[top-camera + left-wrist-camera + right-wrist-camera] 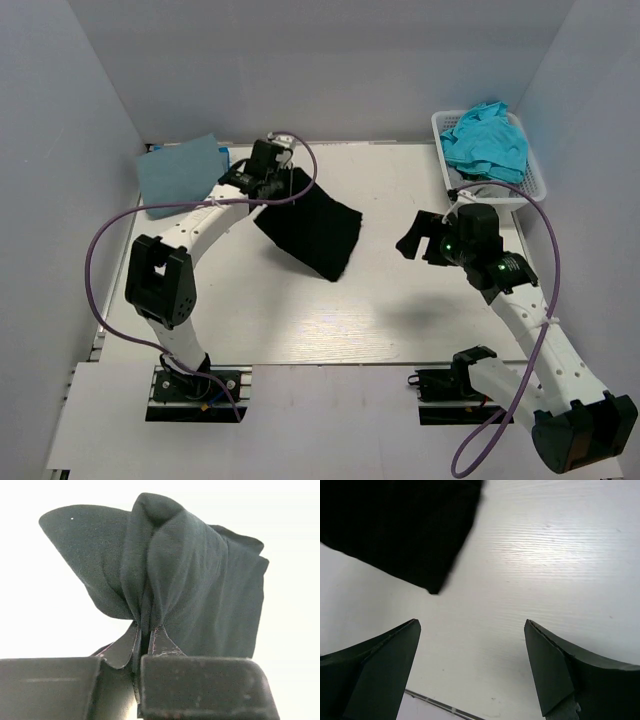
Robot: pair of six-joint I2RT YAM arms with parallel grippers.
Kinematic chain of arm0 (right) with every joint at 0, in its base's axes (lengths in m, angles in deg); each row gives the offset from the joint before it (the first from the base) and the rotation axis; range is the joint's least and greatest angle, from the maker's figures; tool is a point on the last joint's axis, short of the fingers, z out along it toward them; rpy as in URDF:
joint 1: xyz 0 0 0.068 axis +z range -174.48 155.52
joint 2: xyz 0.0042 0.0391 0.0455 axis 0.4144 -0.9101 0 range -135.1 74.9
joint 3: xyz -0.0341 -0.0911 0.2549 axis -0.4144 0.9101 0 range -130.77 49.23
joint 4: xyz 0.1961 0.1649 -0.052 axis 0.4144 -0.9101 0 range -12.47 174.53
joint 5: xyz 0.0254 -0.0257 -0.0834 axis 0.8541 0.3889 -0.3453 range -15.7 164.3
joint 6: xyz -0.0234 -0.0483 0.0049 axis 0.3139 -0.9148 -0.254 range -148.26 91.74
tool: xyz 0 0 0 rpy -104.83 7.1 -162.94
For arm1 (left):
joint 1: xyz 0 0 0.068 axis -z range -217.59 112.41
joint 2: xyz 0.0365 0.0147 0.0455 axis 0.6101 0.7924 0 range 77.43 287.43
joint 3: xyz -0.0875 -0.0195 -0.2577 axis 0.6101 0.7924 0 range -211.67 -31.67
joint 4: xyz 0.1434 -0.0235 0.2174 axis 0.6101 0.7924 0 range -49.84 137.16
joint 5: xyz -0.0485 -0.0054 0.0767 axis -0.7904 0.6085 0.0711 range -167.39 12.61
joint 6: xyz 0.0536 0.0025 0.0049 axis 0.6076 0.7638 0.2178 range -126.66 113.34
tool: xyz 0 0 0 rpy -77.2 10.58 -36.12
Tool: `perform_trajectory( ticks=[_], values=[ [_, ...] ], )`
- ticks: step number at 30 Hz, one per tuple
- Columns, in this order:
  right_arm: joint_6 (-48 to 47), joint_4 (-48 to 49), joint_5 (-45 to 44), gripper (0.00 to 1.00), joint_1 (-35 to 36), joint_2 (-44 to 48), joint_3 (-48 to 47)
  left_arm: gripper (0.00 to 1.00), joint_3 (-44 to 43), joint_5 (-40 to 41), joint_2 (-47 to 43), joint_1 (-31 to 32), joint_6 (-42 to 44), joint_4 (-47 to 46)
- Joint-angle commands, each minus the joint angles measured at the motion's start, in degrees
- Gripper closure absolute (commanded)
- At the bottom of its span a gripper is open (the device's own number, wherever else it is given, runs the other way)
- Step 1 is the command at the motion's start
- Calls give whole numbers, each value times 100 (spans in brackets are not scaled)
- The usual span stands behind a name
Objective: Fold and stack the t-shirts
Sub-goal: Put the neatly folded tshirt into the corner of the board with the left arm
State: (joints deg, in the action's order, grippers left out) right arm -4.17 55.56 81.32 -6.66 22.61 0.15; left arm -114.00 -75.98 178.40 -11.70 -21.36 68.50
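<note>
Next, the left gripper swings outward and to its left in the top view to the light blue t-shirt point(182, 172), folded flat, and releases the black one on top.
A folded black t-shirt point(315, 230) hangs from my left gripper point(272, 186) near the back middle of the table, its lower corner reaching the table. In the left wrist view the left gripper point(144, 630) is shut on a bunched fold of the black t-shirt point(200, 580). A folded dusty light blue t-shirt point(182, 172) lies at the back left. A bright turquoise t-shirt point(487, 140) sits crumpled in the white basket point(537, 183). My right gripper point(420, 238) is open and empty over bare table right of the black shirt; its wrist view point(472, 625) shows the black t-shirt's corner point(405, 525).
The white slotted basket stands at the back right against the wall. Grey walls enclose the table on three sides. A purple cable loops off each arm.
</note>
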Motion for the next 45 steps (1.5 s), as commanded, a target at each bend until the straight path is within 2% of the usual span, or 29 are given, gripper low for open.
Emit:
perform_trajectory(
  ticks=[1,4,5,10,18,26,34,38,45],
  values=[
    [183,-389,-963,10,-33,202,13,100,-617,483,-279,-259,468,655],
    [279,-504,-1071,10,-51,228,-128,100,-1231,152,45,-575,801,927],
    [280,-530,-1081,10,-42,220,-146,100,-1712,71,168,-628,967,1076],
    [262,-680,-1151,10,-51,35,-409,100,-3146,70,897,-1015,1416,1894],
    [271,-689,-1107,10,-42,-228,-646,100,-4255,-369,1197,-1657,2146,1843],
    [271,-733,-1037,10,-42,-483,-945,100,-5249,-676,1514,-2334,2217,1675],
    [446,-680,-931,10,-51,-835,-1121,100,-5232,-1213,1514,-2835,1989,868],
    [552,-636,-852,10,-34,-896,-1156,100,-5293,-1275,1733,-3238,1857,735],
    [640,-566,-764,10,-42,-1212,-1297,100,-5224,-1863,2014,-3783,1804,471]
  ],
)
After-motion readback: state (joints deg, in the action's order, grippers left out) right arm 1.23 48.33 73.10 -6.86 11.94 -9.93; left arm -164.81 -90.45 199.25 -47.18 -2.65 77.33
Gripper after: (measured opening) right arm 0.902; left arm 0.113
